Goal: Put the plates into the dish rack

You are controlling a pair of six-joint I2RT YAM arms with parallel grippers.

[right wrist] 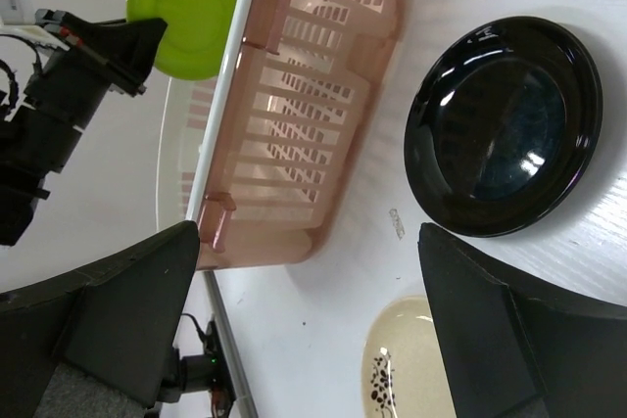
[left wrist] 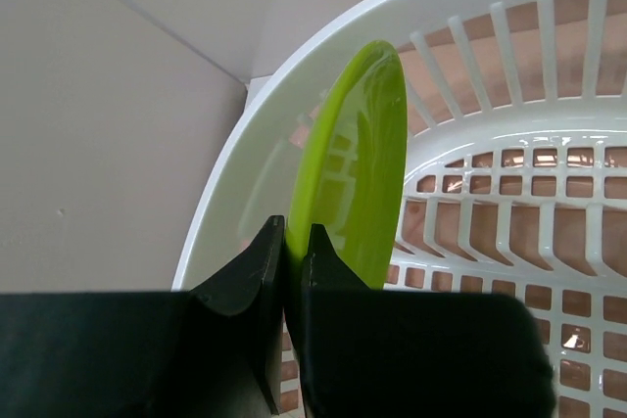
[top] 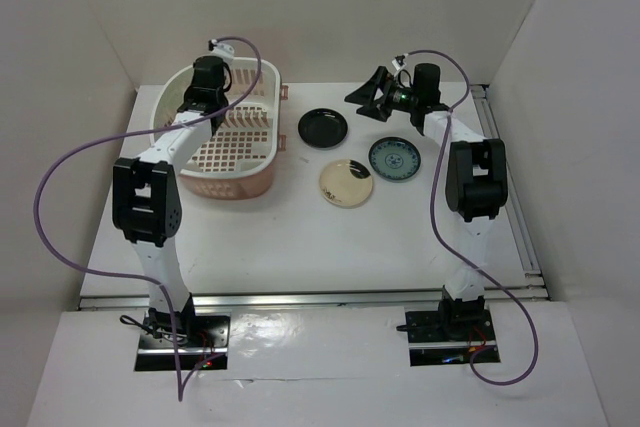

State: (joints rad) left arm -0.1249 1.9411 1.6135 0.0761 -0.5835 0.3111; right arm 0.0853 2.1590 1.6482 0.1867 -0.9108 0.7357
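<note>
I need to lower the lime green plate that my left gripper holds into the rounded far end of the pink dish rack next.
My left gripper is shut on the edge of the lime green plate and holds it upright over the rounded far end of the pink dish rack. In the top view the left gripper hides that plate above the rack. The right wrist view shows the green plate above the rack. My right gripper is open and empty, raised beyond the black plate. The teal patterned plate and the cream plate lie flat on the table. The black plate and cream plate also show under my right gripper.
White walls close in the table at the back and both sides. A metal rail runs along the right edge and another along the near edge. Purple cables loop from both arms.
</note>
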